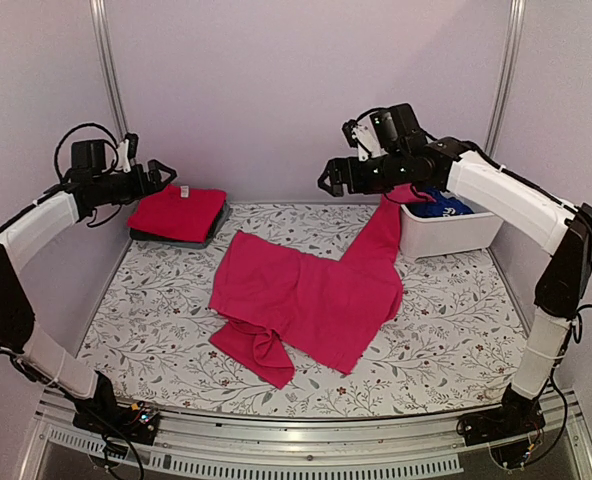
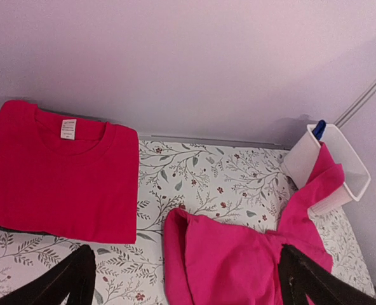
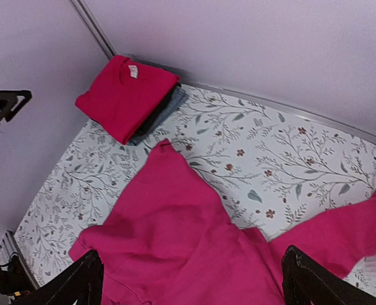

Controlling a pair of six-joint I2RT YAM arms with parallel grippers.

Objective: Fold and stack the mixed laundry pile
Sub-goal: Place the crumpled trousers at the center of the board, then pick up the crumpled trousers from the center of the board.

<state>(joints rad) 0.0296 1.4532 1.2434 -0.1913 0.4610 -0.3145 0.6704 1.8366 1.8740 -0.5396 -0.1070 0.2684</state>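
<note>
The magenta garment's end (image 1: pixel 406 193) still hangs over the tub's rim below my right gripper, to the gripper's right in the top view, so my right gripper should lower across onto it.
A large magenta-pink garment (image 1: pixel 306 300) lies spread out and rumpled mid-table. One end of it drapes up over the rim of the white tub (image 1: pixel 456 235). A royal blue garment (image 1: pixel 446 208) sits inside the tub. A folded red tee (image 1: pixel 178 212) rests on a folded dark charcoal garment (image 1: pixel 171 238) at the back left. My left gripper (image 1: pixel 164 175) is open and empty, raised beside the red tee (image 2: pixel 61 171). My right gripper (image 1: pixel 328 178) is open and empty, high above the far edge of the magenta garment (image 3: pixel 175 241). It holds nothing.
The floral leaf-patterned cloth (image 1: pixel 456 320) covers the table. Lilac walls close in the back and both sides. The tub (image 2: pixel 340 171) stands at the back right corner. A metal rail (image 1: pixel 306 440) runs along the near edge.
</note>
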